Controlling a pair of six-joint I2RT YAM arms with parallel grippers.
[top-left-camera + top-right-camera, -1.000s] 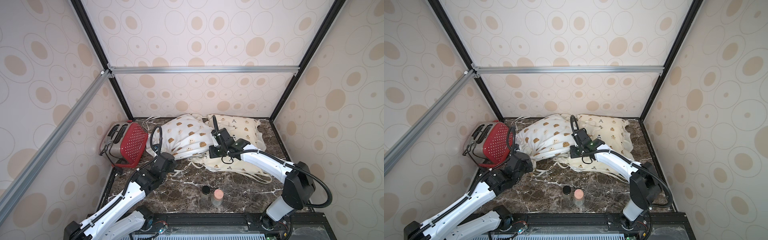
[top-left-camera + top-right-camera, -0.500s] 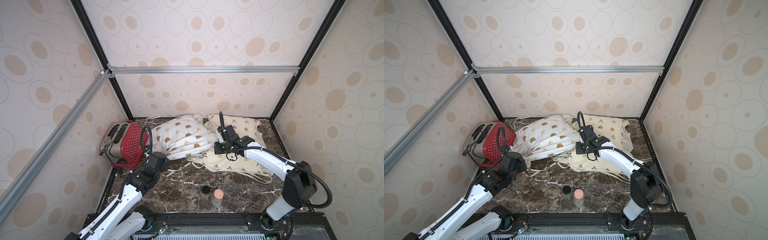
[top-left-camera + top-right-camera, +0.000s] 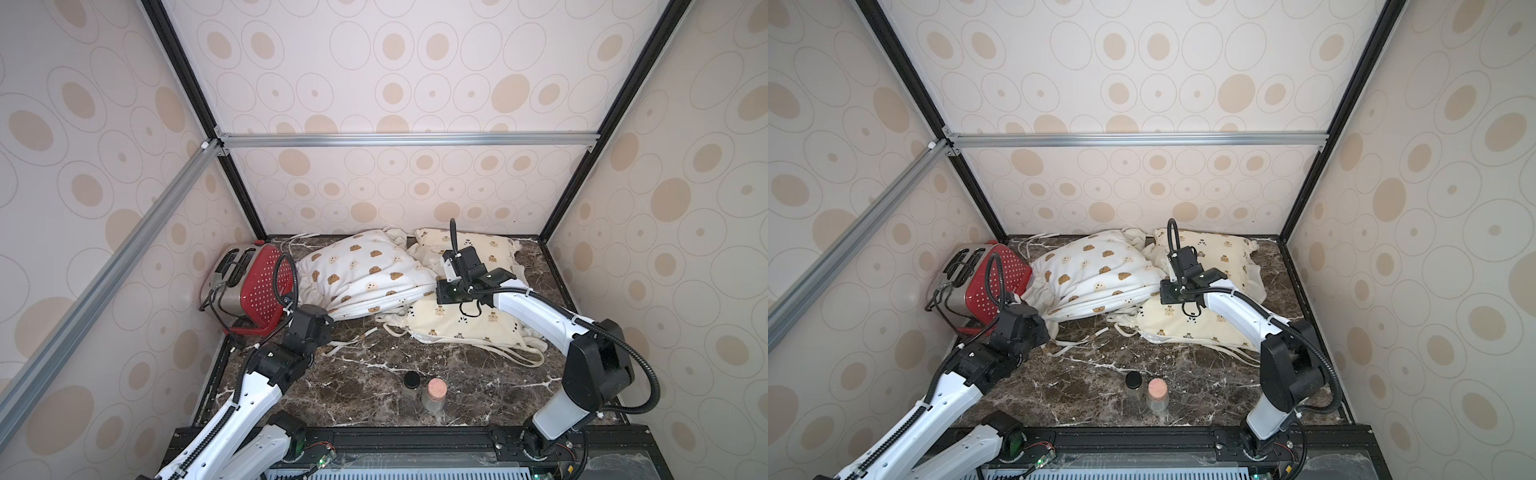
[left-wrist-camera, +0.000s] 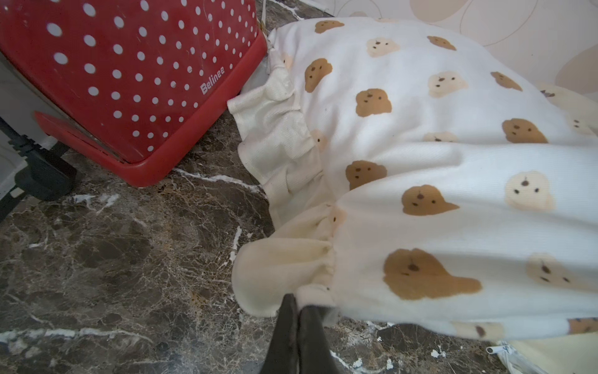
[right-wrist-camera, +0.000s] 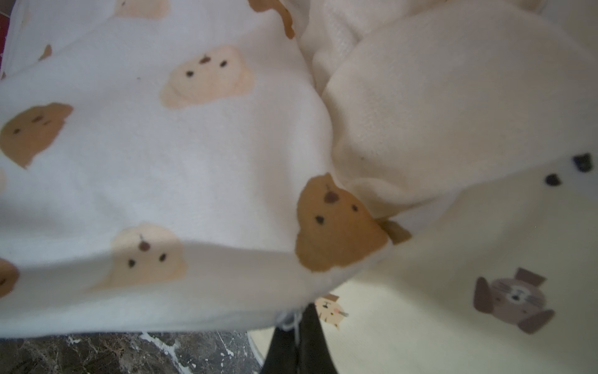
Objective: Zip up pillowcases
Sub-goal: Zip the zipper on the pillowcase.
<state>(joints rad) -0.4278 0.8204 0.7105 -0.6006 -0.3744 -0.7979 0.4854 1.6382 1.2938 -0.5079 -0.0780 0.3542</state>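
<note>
The white pillowcase's held edge overlaps the cream-yellow one, so my right gripper will next move back over the bare marble beyond the jars and let go of that edge.
The white pillowcase (image 3: 361, 270) with brown and cream bear heads lies on the marble table, its front edge stretched between my two grippers in both top views (image 3: 1096, 270). My left gripper (image 4: 299, 302) is shut on its ruffled corner (image 4: 278, 278) near the toaster. My right gripper (image 5: 296, 319) is shut on the opposite lower edge of the same pillowcase (image 5: 161, 162). The cream-yellow pillowcase (image 3: 457, 320) with small animals lies flat under the right arm, partly under the white one (image 5: 485, 243). A zipper end (image 4: 498, 351) shows below the white fabric.
A red toaster with white dots (image 3: 253, 286) stands against the left wall, close to my left gripper (image 3: 328, 320). Two small jars (image 3: 411, 384) (image 3: 434, 392) stand near the table's front edge. Loose ties (image 3: 353, 338) trail over the marble. Patterned walls close in three sides.
My left gripper has pulled the ruffled corner leftward toward the toaster and the right gripper has shifted slightly right and back, drawing the white pillowcase out longer and tauter.
</note>
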